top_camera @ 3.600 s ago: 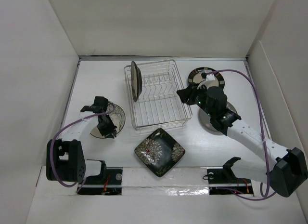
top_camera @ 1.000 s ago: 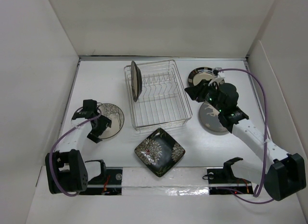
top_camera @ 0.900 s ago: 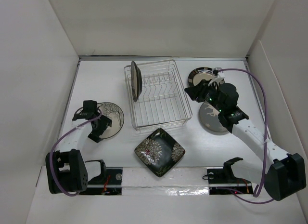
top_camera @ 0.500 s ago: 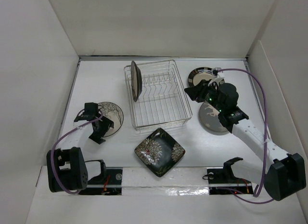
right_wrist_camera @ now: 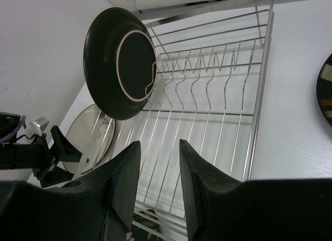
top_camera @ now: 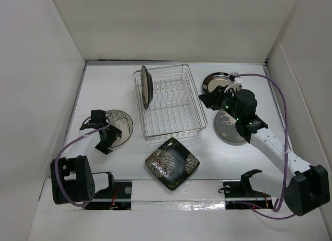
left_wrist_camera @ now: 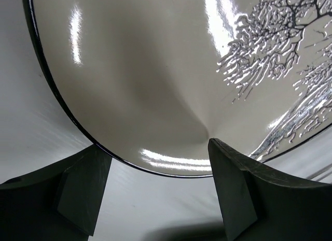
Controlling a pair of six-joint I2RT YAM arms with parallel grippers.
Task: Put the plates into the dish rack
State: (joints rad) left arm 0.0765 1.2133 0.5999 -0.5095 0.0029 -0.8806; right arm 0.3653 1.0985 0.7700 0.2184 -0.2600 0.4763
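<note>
The cream plate's dark rim point(left_wrist_camera: 155, 172) is unpinched between the open fingers, so the left gripper will tilt flatter beside the plate's near edge and close on that rim.
The cream plate point(top_camera: 122, 124) with the dark branch pattern lies on the table at the left. My left gripper point(top_camera: 107, 138) is open at its near-left edge. In the left wrist view the plate's dark rim point(left_wrist_camera: 150, 167) sits between the two fingers point(left_wrist_camera: 83, 194) without being pinched. The silver dish rack point(top_camera: 176, 124) holds one dark plate point(top_camera: 146, 87) upright at its left end. My right gripper point(top_camera: 206, 100) hovers open and empty at the rack's right side point(right_wrist_camera: 259, 96). A black square plate point(top_camera: 172, 163), a grey plate point(top_camera: 228, 128) and a black-rimmed plate point(top_camera: 218, 81) lie flat.
White walls close in the table on the left, back and right. The right arm reaches over part of the grey plate. The rack's tines point(right_wrist_camera: 207, 65) to the right of the dark plate point(right_wrist_camera: 122, 62) hold nothing.
The left gripper has crept slightly nearer along the cream plate's left edge. The right arm has held still over the last second.
</note>
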